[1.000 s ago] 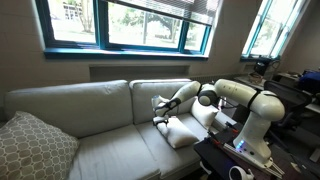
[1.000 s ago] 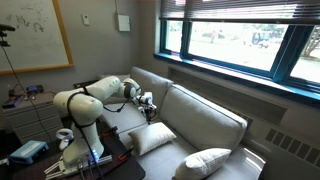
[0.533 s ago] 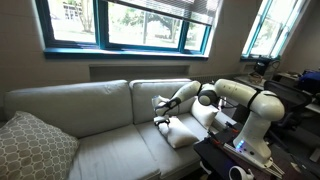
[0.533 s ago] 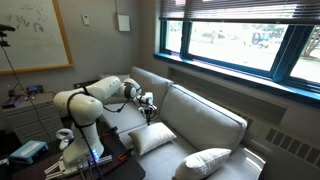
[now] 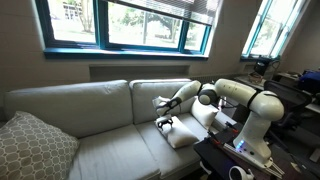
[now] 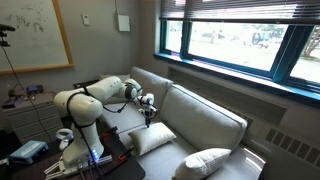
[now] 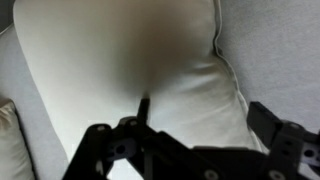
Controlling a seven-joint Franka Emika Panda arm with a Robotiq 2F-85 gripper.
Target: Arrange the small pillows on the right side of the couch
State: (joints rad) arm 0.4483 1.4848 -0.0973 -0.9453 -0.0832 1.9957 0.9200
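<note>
The robot's gripper should go back toward its base and down onto the cream-white pillow (image 6: pixel 150 128) (image 7: pixel 238 104) before it closes on the fabric, since the cream-white pillow is still below its open fingers.
One small pillow (image 5: pixel 183 133) (image 6: pixel 150 138), cream-white and squarish, lies on the seat cushion at the robot's end of the beige couch (image 5: pixel 90 105) (image 6: pixel 205 112). It fills most of the wrist view (image 7: pixel 130 60). My gripper (image 5: pixel 164 122) (image 6: pixel 148 108) (image 7: pixel 203 105) hangs open just above this pillow's edge. The dark fingers (image 7: pixel 141 108) straddle the fabric without gripping it. A second small pillow (image 5: pixel 204 116) leans at the couch end, partly hidden behind my arm.
A larger grey-white patterned pillow (image 5: pixel 32 145) (image 6: pixel 205 162) sits at the couch's other end. The robot base (image 5: pixel 255 130) and a cluttered dark table (image 5: pixel 225 160) stand beside the couch. A window wall runs behind the backrest.
The gripper has sunk slightly toward the small pillow, still open. The pillows have not moved.
</note>
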